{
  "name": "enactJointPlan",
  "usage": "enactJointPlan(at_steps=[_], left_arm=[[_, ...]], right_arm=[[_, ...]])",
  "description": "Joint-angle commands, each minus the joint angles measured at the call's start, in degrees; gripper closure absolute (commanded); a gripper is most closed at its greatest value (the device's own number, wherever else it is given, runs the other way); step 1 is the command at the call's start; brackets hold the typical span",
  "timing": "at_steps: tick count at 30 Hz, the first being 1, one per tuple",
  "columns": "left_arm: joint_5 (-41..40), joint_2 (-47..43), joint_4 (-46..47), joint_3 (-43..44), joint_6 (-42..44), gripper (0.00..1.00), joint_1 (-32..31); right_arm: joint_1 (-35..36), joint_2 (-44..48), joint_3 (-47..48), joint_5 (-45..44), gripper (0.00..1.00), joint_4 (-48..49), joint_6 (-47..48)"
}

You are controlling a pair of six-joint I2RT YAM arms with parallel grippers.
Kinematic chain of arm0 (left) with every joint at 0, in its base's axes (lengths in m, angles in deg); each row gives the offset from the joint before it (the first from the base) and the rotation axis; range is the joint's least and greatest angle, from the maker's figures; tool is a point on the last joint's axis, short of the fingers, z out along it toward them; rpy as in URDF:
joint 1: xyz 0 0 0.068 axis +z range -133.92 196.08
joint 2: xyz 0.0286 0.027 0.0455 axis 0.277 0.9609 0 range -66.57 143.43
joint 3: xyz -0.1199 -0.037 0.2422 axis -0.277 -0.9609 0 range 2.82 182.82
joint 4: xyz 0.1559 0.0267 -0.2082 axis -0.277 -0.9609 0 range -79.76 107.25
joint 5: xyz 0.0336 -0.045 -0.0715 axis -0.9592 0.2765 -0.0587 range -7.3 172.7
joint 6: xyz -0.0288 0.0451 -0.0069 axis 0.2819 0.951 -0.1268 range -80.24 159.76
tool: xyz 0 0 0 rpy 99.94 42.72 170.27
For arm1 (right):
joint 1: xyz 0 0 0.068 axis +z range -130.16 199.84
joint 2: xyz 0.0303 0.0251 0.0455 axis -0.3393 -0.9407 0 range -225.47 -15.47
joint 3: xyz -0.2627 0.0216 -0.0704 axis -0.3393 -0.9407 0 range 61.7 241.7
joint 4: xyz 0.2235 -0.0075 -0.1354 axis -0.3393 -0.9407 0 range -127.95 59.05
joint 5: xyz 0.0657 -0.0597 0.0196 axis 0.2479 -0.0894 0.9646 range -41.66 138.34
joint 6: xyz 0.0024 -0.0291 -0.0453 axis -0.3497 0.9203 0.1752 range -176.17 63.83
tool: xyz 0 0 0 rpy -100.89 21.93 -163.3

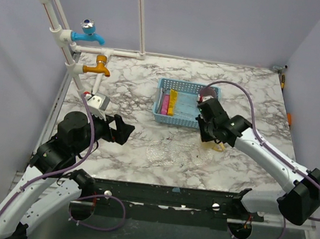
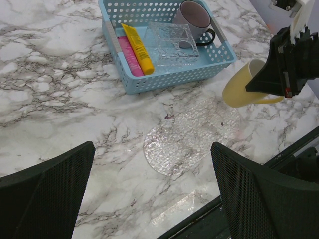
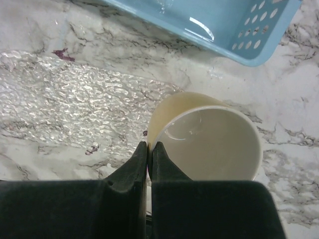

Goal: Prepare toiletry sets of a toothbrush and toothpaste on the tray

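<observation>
The cream mug (image 3: 214,139) still hangs tilted, so next I need to move my right gripper down and a little back. I should stand the mug on the end of the tray below before I let go of the mug's rim.
My right gripper (image 3: 149,145) is shut on the rim of a cream mug (image 3: 214,139), one finger inside and one outside. The mug (image 2: 239,89) hangs tilted just above the marble, at the right end of the clear textured tray (image 2: 189,142). The yellow toothpaste (image 2: 138,48) and the pink toothpaste (image 2: 129,56) lie side by side at the left of the blue basket (image 2: 164,82). No toothbrush shows in any view. At the near left, my left gripper (image 2: 152,164) stands open and holds nothing, with the tray ahead of it.
The basket also holds a mauve cup (image 2: 194,17) and a clear plastic box (image 2: 173,42). A blue tap (image 1: 89,35) and an orange tap (image 1: 99,65) stick out from white pipes at the back left. The table's dark front rail (image 1: 167,197) runs between the arm bases.
</observation>
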Motion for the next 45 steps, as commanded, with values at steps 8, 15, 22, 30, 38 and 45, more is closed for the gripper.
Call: enactJointPlan(at_steps=[8,15,22,30,38,45], left_arm=[[1.21,-0.24,-0.88,0.24,0.19,0.01,-0.14],[1.3,-0.23,-0.82,0.24,0.19,0.01,-0.13],[1.2,-0.29,-0.89,0.24,0.19,0.01,-0.12],[1.21,-0.19,-0.89,0.28,0.19,0.01,-0.14],[1.11,-0.22,-0.98,0.24,0.19,0.01,-0.09],[1.11,-0.11,-0.98,0.25,0.19,0.01,-0.13]], right_arm=[[2.34,3.22,-5.73,0.22,0.99,3.66,-2.77],[2.97,3.52,-6.95,0.04,0.99,4.7,-3.19],[3.5,2.58,-7.05,-1.08,0.99,4.78,-3.8],[3.57,1.0,-6.81,-2.05,0.99,4.21,-4.24],[3.59,-1.37,-6.61,-1.79,0.99,3.79,-4.2],[3.58,-2.64,-6.2,-2.59,0.9,3.01,-4.14]])
